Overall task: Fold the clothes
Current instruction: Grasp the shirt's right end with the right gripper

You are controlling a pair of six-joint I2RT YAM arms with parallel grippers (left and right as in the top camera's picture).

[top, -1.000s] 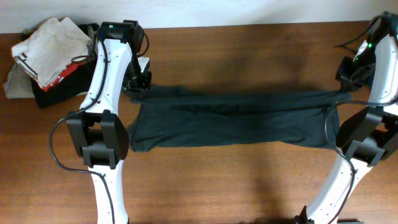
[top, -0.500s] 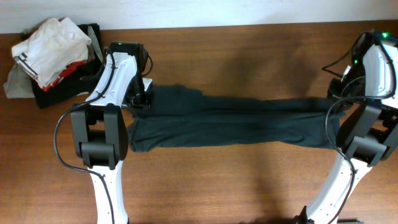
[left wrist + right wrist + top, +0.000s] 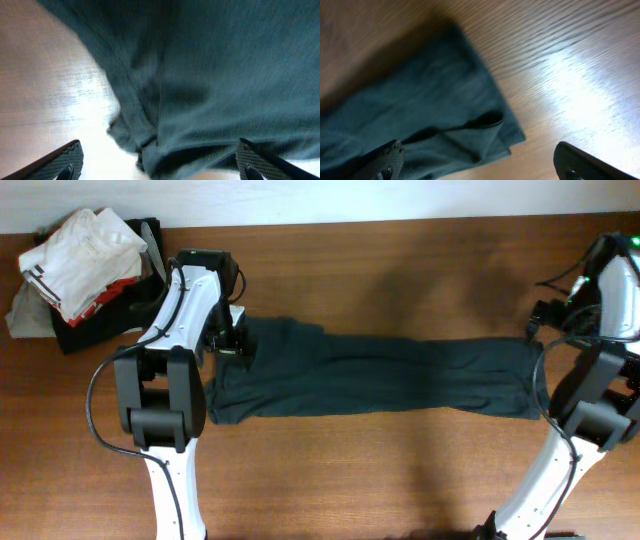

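The short end edge of the strip (image 3: 532,372) (image 3: 492,105) is flat on the wood, below the open fingers of my right gripper. I should lower my right gripper onto it.
The clothes (image 3: 370,375) are a dark charcoal shirt folded into a long strip lying flat across the middle of the table. My left gripper (image 3: 232,340) hovers over the strip's upper left corner and is open. In the left wrist view a bunched cloth edge (image 3: 150,145) lies loose between the wide-spread fingertips (image 3: 67,159). My right gripper (image 3: 537,330) stands open over the strip's right end. The right wrist view shows the folded corner (image 3: 485,130) lying on the wood, and my right gripper (image 3: 480,165) holds nothing.
A pile of other garments (image 3: 75,265), cream, red and black, sits at the back left corner. The brown wooden table (image 3: 400,470) shows bare in front of the strip and behind it up to the wall.
Both grippers went from shut to open and let go of the shirt's ends. The stretched strip has settled onto the table, and the right end dropped flat.
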